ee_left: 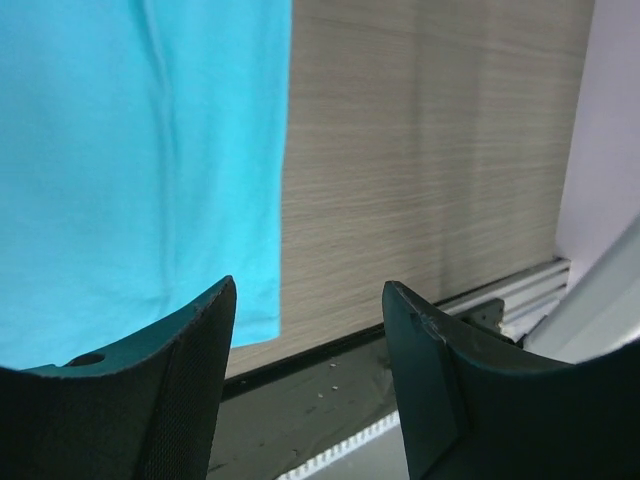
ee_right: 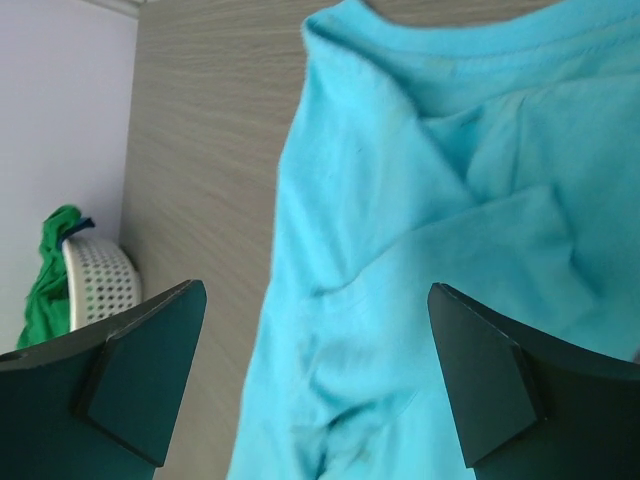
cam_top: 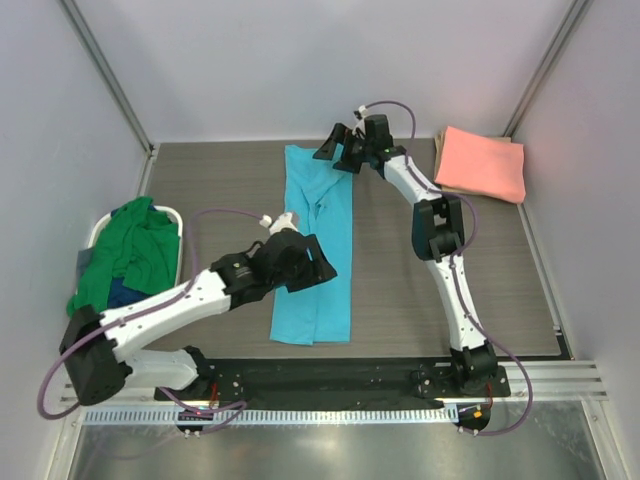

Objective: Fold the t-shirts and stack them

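Note:
My right gripper moves back and down onto the t-shirt's hem corner farther from the basket next, since the t-shirt lies full-length.
A sky-blue t-shirt (cam_top: 320, 245) lies in a long strip down the middle of the table, sleeves folded in. My left gripper (cam_top: 312, 266) is open and empty over its lower right part; the left wrist view shows the shirt (ee_left: 140, 160) and its hem corner. My right gripper (cam_top: 340, 148) is open and empty above the shirt's collar end; the right wrist view shows the collar and folds (ee_right: 420, 230). A folded salmon-pink t-shirt (cam_top: 482, 163) lies at the back right. A green t-shirt (cam_top: 135, 250) and a navy one (cam_top: 122, 292) lie in the basket.
A white plastic basket (cam_top: 98, 235) stands at the left edge of the table; it also shows in the right wrist view (ee_right: 98, 282). The black rail (cam_top: 330, 375) runs along the near edge. Walls close in the back and sides.

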Motion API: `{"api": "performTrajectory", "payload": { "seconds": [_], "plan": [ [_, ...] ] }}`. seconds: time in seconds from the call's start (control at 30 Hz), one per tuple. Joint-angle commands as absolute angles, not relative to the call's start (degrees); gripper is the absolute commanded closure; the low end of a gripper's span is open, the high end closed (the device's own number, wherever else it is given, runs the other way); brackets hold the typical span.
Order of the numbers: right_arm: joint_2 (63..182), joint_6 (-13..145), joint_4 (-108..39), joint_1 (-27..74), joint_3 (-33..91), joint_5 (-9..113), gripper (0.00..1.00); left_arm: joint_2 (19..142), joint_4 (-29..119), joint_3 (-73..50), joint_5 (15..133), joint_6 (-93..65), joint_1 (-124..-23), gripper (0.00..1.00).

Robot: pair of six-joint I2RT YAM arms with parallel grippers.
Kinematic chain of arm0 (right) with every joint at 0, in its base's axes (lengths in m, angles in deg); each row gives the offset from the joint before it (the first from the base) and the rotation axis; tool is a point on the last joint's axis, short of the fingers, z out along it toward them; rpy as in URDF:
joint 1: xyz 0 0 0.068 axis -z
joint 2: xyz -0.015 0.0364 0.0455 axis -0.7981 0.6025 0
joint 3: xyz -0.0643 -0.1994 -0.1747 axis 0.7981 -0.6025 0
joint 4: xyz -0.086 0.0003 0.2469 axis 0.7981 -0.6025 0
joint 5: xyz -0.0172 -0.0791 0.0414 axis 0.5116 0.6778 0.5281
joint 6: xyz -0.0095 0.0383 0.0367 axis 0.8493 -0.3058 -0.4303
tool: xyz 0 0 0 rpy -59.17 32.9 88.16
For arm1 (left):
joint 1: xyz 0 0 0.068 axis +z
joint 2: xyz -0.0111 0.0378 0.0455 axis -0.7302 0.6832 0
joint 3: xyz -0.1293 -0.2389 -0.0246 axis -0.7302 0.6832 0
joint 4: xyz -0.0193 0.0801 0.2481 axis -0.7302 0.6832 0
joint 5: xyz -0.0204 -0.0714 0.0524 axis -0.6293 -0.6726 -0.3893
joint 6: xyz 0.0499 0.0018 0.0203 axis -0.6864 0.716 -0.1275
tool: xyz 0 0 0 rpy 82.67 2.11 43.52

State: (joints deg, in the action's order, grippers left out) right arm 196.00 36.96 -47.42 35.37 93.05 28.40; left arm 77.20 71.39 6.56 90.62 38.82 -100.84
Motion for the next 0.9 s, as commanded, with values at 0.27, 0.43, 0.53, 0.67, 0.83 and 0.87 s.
{"api": "performTrajectory", "payload": {
  "seconds": [0.27,0.43,0.53,0.67,0.83,0.87],
  "plan": [
    [142.89,39.14,-54.38,33.88,39.61,41.33,0.0,58.53,87.37,16.14,100.06,33.73,-94.63,0.39],
    [123.84,36.51,-57.04,28.27,15.31,48.47,0.04,51.41,85.27,25.19,97.7,37.78,-94.37,0.41],
    [114.17,32.56,-56.69,21.25,3.08,51.55,0.06,47.99,84.38,29.14,96.99,39.27,-94.37,0.42],
    [104.92,27.28,-52.65,12.98,-10.28,50.41,0.17,45.33,83.24,32.23,95.32,39.98,-94.37,0.42],
    [98.57,20.17,-47.38,7.17,-22.07,50.24,0.29,45.59,81.92,35.04,93.83,40.5,-94.37,0.44],
    [98.39,19.54,-46.33,6.47,-23.04,50.33,0.3,45.86,81.4,35.57,93.39,40.68,-94.37,0.45]
  ]
}}
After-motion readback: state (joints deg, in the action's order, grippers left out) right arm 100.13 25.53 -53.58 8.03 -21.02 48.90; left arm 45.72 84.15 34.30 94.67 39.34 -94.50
